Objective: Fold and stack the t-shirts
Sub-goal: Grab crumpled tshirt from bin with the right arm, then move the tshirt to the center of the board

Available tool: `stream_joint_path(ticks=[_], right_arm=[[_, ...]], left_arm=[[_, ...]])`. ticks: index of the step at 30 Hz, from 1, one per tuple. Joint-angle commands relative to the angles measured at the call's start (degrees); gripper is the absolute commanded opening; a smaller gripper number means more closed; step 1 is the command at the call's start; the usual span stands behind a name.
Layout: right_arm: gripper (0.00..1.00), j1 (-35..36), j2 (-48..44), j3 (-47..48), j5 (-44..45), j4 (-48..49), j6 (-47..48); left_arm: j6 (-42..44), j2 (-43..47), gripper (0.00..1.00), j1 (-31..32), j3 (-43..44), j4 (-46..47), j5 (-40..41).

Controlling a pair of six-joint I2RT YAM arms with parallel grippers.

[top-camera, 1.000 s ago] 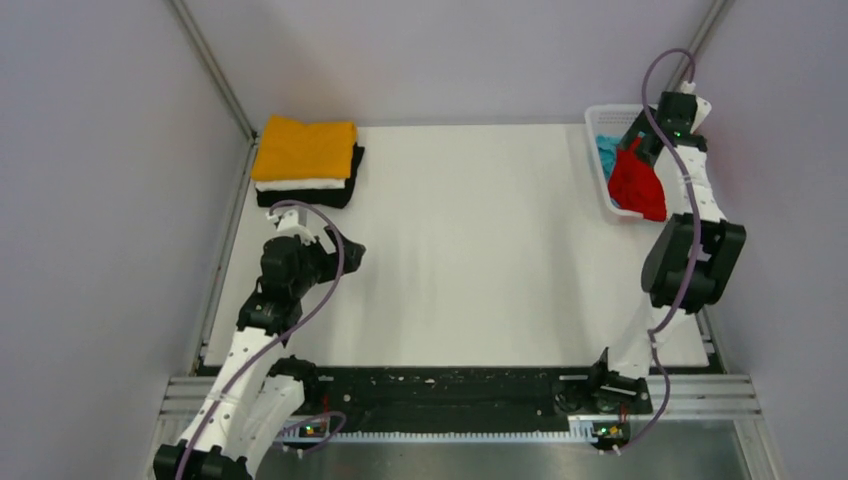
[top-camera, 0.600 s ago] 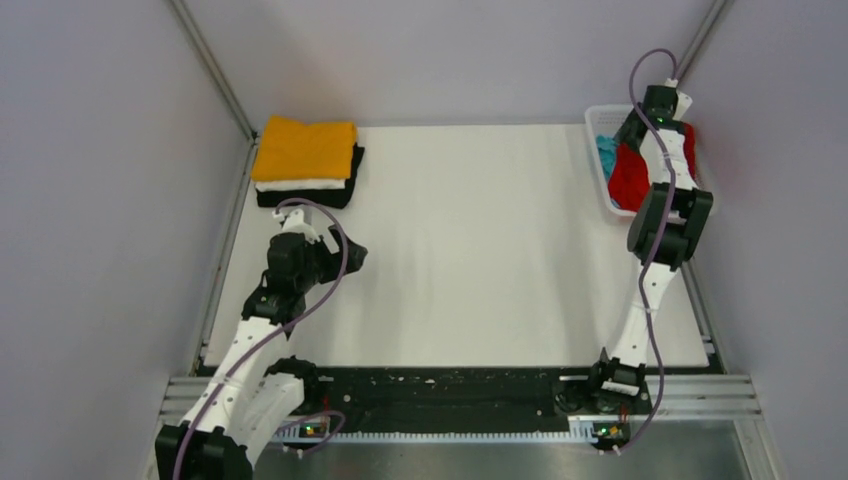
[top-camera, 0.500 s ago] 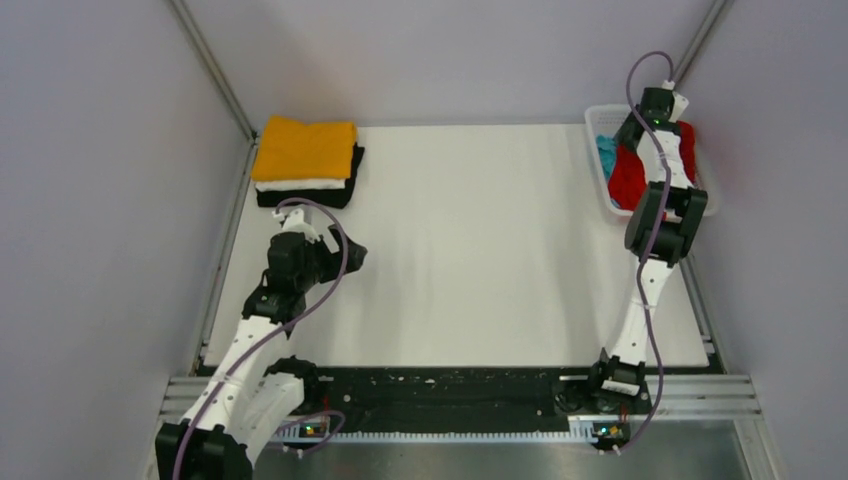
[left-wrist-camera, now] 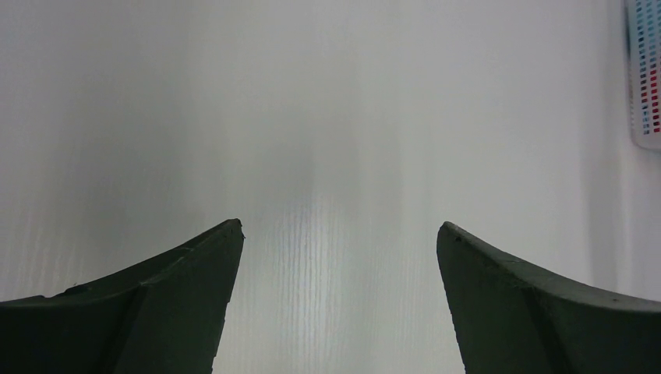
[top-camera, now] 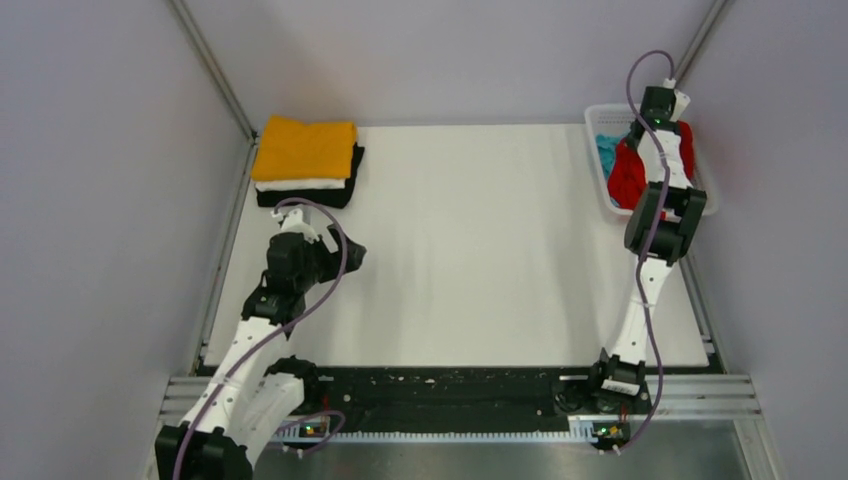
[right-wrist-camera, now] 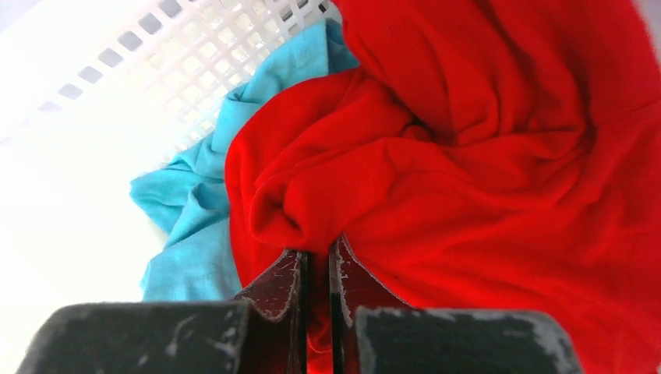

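Observation:
The red t-shirt needs to be lifted first by my right gripper to get out of the basket. Then it will be lowered onto the table's middle point(top-camera: 464, 243).
A crumpled red t-shirt point(right-wrist-camera: 483, 156) fills the white lattice basket point(top-camera: 597, 125) at the table's far right, with a light blue t-shirt point(right-wrist-camera: 195, 210) bunched beside it. My right gripper point(right-wrist-camera: 318, 253) is down in the basket, shut on a fold of the red t-shirt point(top-camera: 626, 180). At the far left corner lies a folded pile: an orange-yellow t-shirt point(top-camera: 304, 147) on top, a white one point(top-camera: 298, 185) under it, a black one point(top-camera: 302, 198) at the bottom. My left gripper point(left-wrist-camera: 339, 230) hovers open over bare table, holding nothing, just in front of that pile point(top-camera: 350, 252).
The basket wall point(right-wrist-camera: 226, 39) rises to the left of the right gripper. Metal frame rails point(top-camera: 225, 250) run along the table's left side and slant up at the back corners. In the left wrist view the basket point(left-wrist-camera: 645, 70) shows at the top right edge.
The right arm reached farther back into the basket and its jaws closed on the red t-shirt. The left arm has barely moved.

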State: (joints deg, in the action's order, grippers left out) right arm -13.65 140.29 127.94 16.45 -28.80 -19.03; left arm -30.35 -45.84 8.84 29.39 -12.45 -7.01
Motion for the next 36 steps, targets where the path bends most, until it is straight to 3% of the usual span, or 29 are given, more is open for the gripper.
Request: stream_joint_path(ticks=[1,4,11,16,23,26,30,33,36], right_arm=[[0.00,-0.08,-12.84,2.76,0.29,2.79,2.45],[0.00,-0.09,-19.87,2.99,-1.58,2.74,3.13],[0.00,2.61,-38.49,-0.96,-15.94,1.48,3.39],[0.00,12.72,-48.24,-0.44,-24.26,1.05,5.04],[0.00,29.52,-52.00,-1.35,-43.38,7.76,-4.35],[0.00,37.07,-51.47,-3.09,-44.23,8.78,-3.17],[0.00,40.35,-52.53,-11.93,-43.50,13.64,-3.09],[0.00,40.41,-55.23,-21.73,-34.95,14.69,0.12],[0.00,39.95,-61.32,-38.72,-21.29,18.17,2.11]], left_arm=[[-0.46,3.08,0.99,0.21,0.83,1.66,-0.35],[-0.63,4.62,0.99,0.21,0.55,1.09,-0.75],[-1.41,7.60,0.99,0.21,0.75,0.09,-4.98],[-2.28,11.61,0.99,0.20,1.10,-1.68,-6.15],[-5.12,17.20,0.99,0.21,2.04,-5.01,-5.80],[-6.06,18.25,0.99,0.21,3.23,-8.26,-4.78],[-6.54,20.03,0.99,0.21,4.60,-12.85,-4.03],[-6.73,21.83,0.99,0.21,5.06,-16.39,-1.85],[-6.89,23.17,0.99,0.21,5.07,-18.47,-0.41]])
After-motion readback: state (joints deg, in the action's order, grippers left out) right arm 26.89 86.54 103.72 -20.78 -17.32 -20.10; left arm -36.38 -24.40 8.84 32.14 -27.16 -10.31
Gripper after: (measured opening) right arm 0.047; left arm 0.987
